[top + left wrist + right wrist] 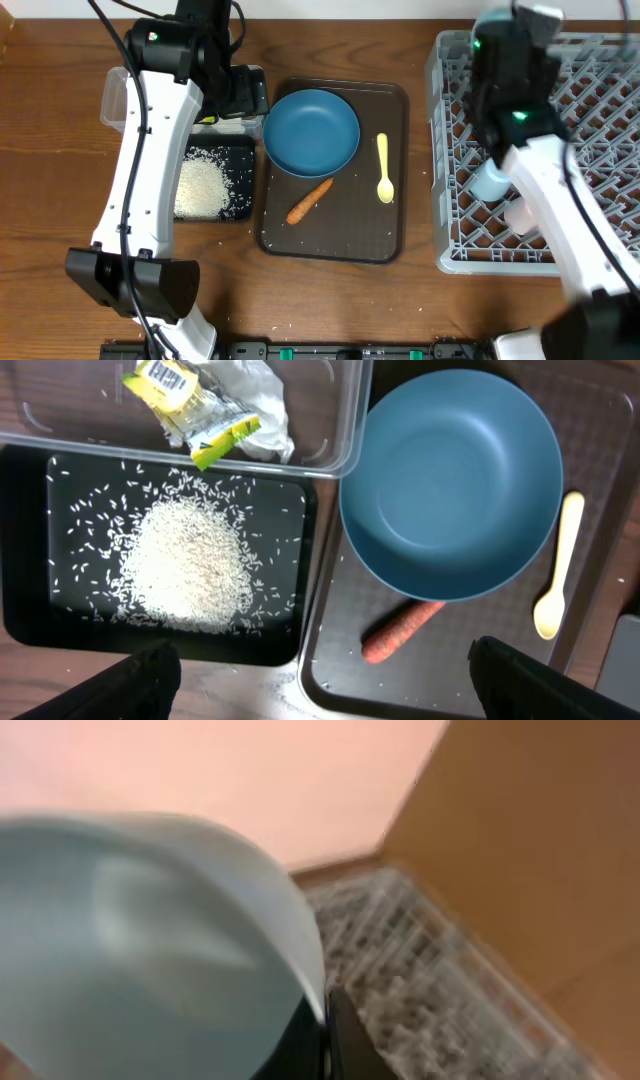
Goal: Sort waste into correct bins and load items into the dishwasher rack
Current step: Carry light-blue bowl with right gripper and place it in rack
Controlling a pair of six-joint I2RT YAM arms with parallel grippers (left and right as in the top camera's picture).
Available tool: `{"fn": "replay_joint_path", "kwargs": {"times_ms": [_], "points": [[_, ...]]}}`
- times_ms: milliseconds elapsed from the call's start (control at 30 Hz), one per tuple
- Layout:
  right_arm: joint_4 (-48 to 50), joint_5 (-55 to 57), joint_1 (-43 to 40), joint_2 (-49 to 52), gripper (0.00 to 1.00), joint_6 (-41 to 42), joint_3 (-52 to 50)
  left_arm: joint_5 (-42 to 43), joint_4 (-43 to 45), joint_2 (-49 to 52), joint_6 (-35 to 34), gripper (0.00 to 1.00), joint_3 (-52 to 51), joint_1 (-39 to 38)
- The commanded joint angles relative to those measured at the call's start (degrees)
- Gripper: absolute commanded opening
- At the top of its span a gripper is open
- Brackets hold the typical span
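Observation:
The robot's right gripper is above the grey rack's far corner on the brown tray's side, so next it needs to lower the bowl into that corner.
My left gripper hangs open and holds nothing, above the gap between the black tray and the brown tray. Crumpled paper with yellow wrapper lies in the clear tub. Rice is heaped in the black tray. On the brown tray rest the blue plate, the carrot and the yellow spoon. My right gripper is shut on the rim of the white-and-pale-blue bowl, above the grey rack. A light blue cup and a pink cup sit in the rack.
The brown serving tray lies between the bins and the rack. Stray rice grains dot it near the carrot. My left arm reaches over the black tray and tub. The table's front edge runs along the bottom.

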Motion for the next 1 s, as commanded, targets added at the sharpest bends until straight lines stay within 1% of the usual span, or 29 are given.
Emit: {"fn": "replay_joint_path", "kwargs": {"times_ms": [0, 100, 200, 567, 667, 767, 967], "points": [[10.2, 17.4, -0.2, 5.2, 0.01, -21.9, 0.3, -0.3, -0.2, 0.1, -0.3, 0.95, 0.0, 0.0], [20.9, 18.0, -0.2, 9.5, 0.01, -34.8, 0.3, -0.3, -0.2, 0.1, -0.3, 0.96, 0.0, 0.0], [24.0, 18.2, -0.2, 12.8, 0.01, -40.2, 0.3, -0.3, -0.2, 0.1, -0.3, 0.96, 0.0, 0.0], [24.0, 23.6, -0.8, 23.1, 0.01, -40.3, 0.3, -0.3, -0.2, 0.1, -0.3, 0.97, 0.0, 0.0], [24.1, 24.0, -1.0, 24.2, 0.01, -39.9, 0.3, -0.3, -0.2, 0.1, -0.3, 0.97, 0.0, 0.0], [24.2, 24.2, -1.0, 24.5, 0.01, -37.7, 0.3, -0.3, -0.2, 0.1, -0.3, 0.98, 0.0, 0.0], [25.3, 25.4, -1.3, 24.5, 0.01, -37.3, 0.3, -0.3, -0.2, 0.1, -0.3, 0.98, 0.0, 0.0]]}}
